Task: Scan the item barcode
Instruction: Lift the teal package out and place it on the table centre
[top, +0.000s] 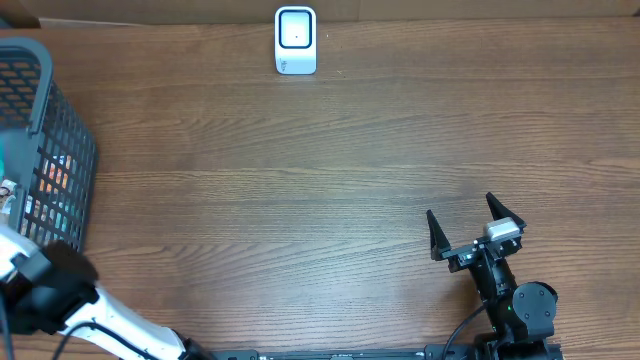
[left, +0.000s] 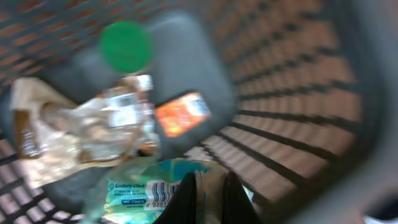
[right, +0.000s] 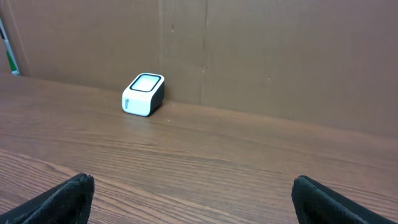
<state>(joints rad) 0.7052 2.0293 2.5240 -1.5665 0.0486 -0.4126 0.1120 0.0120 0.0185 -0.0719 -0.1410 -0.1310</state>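
Bare wood before the scanner is right of my left gripper in the overhead view, so I will lift the packet from the basket (left: 292, 93) next, cross there, lower and release.
In the left wrist view, my left gripper (left: 210, 182) is down inside the dark mesh basket (left: 292, 93). It is shut on the edge of a teal tissue packet (left: 134, 190), whose barcode (left: 158, 188) faces up just left of the fingers. The white scanner (top: 296, 40) stands at the table's far edge and also shows in the right wrist view as the scanner (right: 143, 94). My right gripper (top: 476, 226) rests open near the front right, its fingers wide apart over bare wood (right: 194, 183) with nothing between them.
The basket (top: 60, 150) stands at the table's left edge, and my left arm (top: 50, 290) reaches into it from the front. Inside lie a green lid (left: 126, 45), an orange packet (left: 183, 114) and a clear-wrapped pack (left: 93, 127). A cardboard wall (right: 249, 50) backs the table.
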